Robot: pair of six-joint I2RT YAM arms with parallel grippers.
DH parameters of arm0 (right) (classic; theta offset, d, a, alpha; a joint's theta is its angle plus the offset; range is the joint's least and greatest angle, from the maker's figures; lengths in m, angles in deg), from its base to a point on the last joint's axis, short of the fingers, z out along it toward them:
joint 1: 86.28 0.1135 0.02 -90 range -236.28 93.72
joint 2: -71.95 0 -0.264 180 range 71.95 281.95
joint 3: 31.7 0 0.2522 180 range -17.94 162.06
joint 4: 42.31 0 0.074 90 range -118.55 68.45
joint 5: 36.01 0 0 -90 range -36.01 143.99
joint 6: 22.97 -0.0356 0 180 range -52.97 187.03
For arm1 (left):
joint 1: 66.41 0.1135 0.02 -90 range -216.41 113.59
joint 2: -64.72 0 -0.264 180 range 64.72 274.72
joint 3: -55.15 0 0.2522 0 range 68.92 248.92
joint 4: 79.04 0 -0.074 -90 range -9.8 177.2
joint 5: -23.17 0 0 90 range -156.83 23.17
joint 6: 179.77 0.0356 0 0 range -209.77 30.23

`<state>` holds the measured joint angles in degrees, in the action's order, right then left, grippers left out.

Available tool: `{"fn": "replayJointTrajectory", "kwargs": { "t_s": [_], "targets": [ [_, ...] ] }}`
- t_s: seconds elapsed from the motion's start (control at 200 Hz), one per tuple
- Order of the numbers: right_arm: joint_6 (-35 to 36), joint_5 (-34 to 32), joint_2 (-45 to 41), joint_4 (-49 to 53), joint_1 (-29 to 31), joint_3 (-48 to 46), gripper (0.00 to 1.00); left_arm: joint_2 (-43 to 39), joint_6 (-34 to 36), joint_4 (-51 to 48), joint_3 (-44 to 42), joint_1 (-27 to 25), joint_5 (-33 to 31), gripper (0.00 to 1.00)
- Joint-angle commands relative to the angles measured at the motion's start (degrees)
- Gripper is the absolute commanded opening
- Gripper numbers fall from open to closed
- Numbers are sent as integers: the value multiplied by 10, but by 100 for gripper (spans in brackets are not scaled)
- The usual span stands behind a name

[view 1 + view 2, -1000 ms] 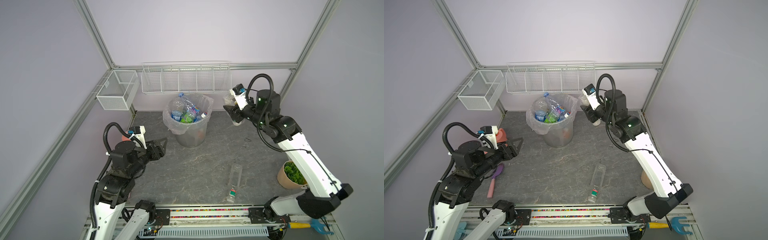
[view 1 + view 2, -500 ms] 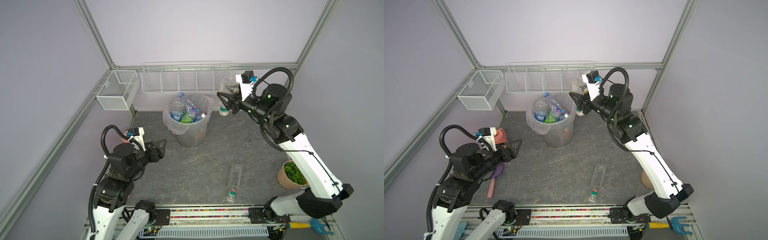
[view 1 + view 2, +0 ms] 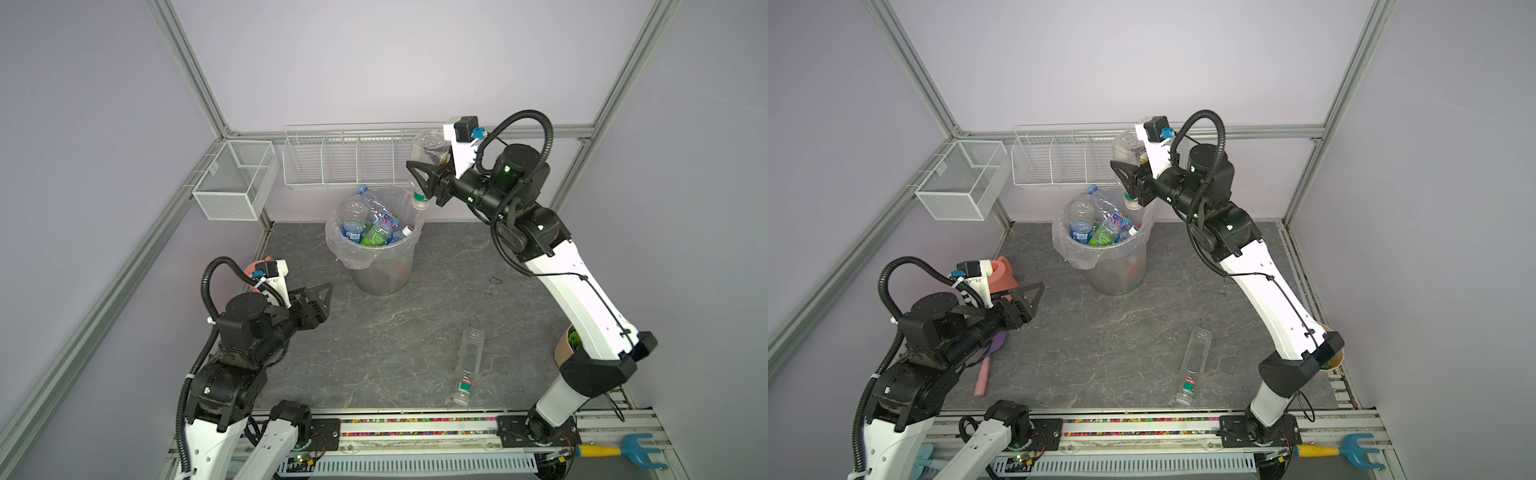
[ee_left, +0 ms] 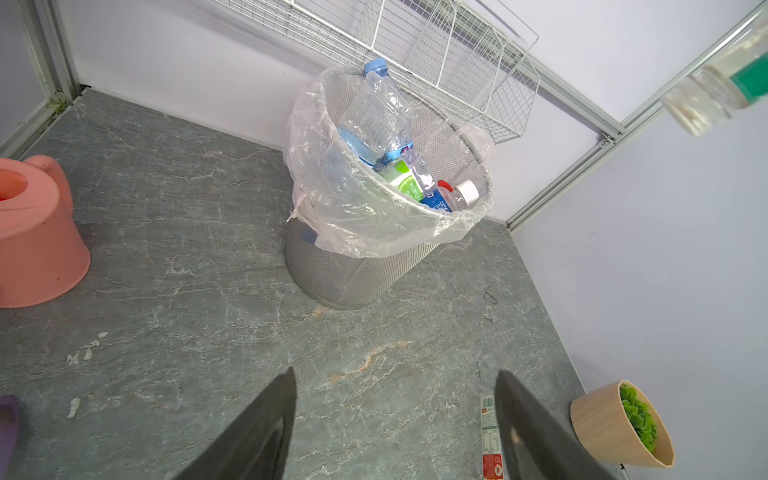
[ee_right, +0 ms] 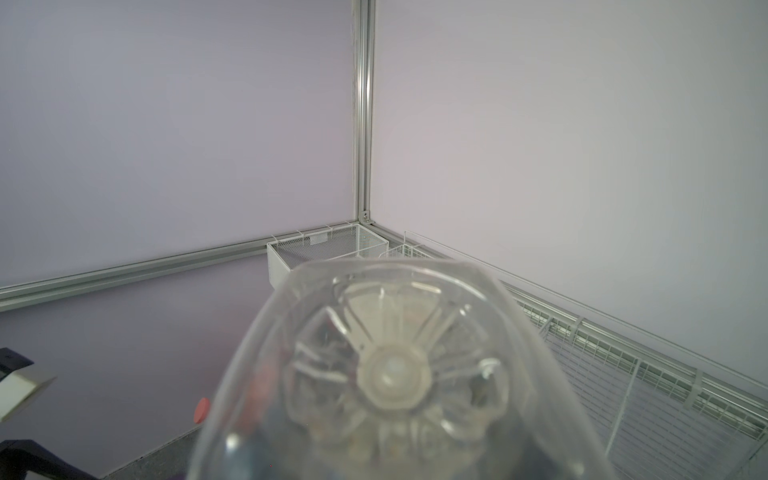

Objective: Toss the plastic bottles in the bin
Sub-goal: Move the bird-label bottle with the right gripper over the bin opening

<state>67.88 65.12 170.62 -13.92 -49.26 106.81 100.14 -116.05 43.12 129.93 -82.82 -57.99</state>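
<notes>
My right gripper moves down and across over the bin's opening (image 3: 381, 216) next and releases the clear bottle there, because the bottle still hangs high above the bin's rim.
The grey bin (image 3: 382, 274) (image 3: 1117, 274) (image 4: 353, 274), lined with a clear bag, stands at the back of the floor and holds several plastic bottles (image 3: 374, 226) (image 3: 1100, 230) (image 4: 380, 120). My right gripper (image 3: 419, 183) (image 3: 1126, 179) is shut on a clear bottle (image 3: 428, 145) (image 3: 1127, 147) (image 4: 715, 95). It hangs cap down over the bin's right rim, and its base (image 5: 395, 374) fills the right wrist view. Another clear bottle (image 3: 469, 357) (image 3: 1196, 357) (image 4: 490, 436) lies on the floor at front right. My left gripper (image 3: 320, 297) (image 3: 1027, 297) (image 4: 397, 374) hovers open and empty, front left of the bin.
A pink watering can (image 3: 1003, 274) (image 4: 33, 241) stands behind my left arm, and a purple-and-pink trowel (image 3: 986, 365) lies under it. White wire baskets (image 3: 232, 183) (image 3: 345, 162) hang on the walls. A potted plant (image 3: 567, 349) (image 4: 619, 424) sits at the right edge.
My right arm has swung left and risen, carrying the clear bottle from beside the back wall to above the bin's right rim. The left arm has barely shifted.
</notes>
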Motion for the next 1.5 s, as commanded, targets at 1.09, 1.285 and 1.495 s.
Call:
{"fn": "replayJointTrajectory", "kwargs": {
  "t_s": [1.09, 1.285, 1.495],
  "targets": [
    [-24, -118, 188, 54, -4, 119, 95, -32, -13, -23, -8, 0, 5, 75],
    [-17, -109, 302, 86, 13, 262, 99, -30, -17, -31, 0, 0, 4, 74],
    [35, -178, 369, 105, 23, 282, 96, -35, -15, -51, 9, -1, -7, 74]
  ]
}}
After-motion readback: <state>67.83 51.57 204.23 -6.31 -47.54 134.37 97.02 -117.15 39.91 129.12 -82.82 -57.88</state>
